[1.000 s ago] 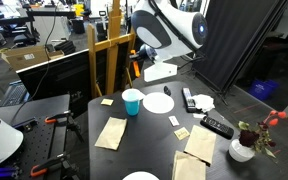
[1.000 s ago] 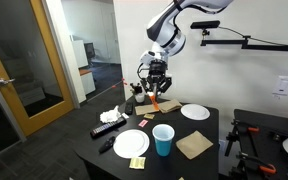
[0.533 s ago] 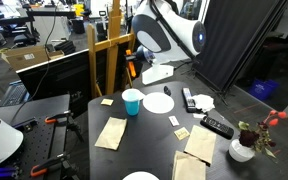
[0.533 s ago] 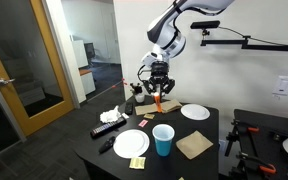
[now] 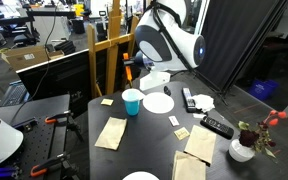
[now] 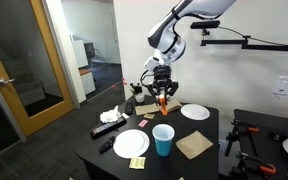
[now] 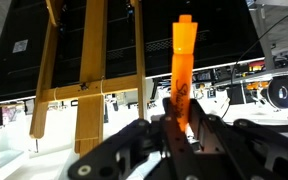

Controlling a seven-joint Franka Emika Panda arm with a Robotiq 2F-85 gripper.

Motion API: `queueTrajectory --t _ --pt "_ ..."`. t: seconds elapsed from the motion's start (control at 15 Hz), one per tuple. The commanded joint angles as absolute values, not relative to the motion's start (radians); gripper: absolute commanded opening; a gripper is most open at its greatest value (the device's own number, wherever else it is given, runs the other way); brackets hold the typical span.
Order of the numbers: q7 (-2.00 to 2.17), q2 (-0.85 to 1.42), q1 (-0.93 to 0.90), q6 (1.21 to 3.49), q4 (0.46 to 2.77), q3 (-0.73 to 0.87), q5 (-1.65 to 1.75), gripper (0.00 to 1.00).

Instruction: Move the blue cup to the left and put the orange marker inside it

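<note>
My gripper moves down toward the open top of the blue cup [image 6: 163,131] next and releases the orange marker inside, since the cup stands upright below my gripper.
The blue cup [image 5: 132,101] stands upright on the dark table next to a white plate; it also shows in an exterior view [image 6: 163,139] near the table's front. My gripper [image 6: 161,99] is in the air above the table's far side, behind the cup, and is shut on the orange marker [image 6: 161,101]. In the wrist view the orange marker [image 7: 182,70] sticks up from between the closed fingers [image 7: 180,128]. In an exterior view the gripper [image 5: 130,72] is partly hidden by the arm.
White plates [image 5: 158,102] [image 6: 195,111] [image 6: 131,143], black remotes [image 5: 216,126] [image 5: 188,98], brown paper napkins [image 5: 111,132] [image 6: 194,145], sticky notes and a white vase with flowers [image 5: 242,150] lie on the table. A wooden easel [image 5: 104,50] stands behind the table.
The arm has shifted slightly, carrying the marker a little toward the cup's side and lower. The cup has not moved.
</note>
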State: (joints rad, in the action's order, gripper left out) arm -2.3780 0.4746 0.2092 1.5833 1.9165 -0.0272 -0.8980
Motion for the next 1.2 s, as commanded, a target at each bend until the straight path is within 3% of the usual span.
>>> queueTrajectory --t 0.0,0.07,1.13 --pt "-2.381 0.478 0.189 1.575 1.912 -0.005 -0.904 0.20" --pt "-2.381 0.478 0.188 1.575 1.910 -0.005 -0.904 0.05" --pt "-2.603 0.619 0.235 1.515 1.863 0.009 -0.926 0.05"
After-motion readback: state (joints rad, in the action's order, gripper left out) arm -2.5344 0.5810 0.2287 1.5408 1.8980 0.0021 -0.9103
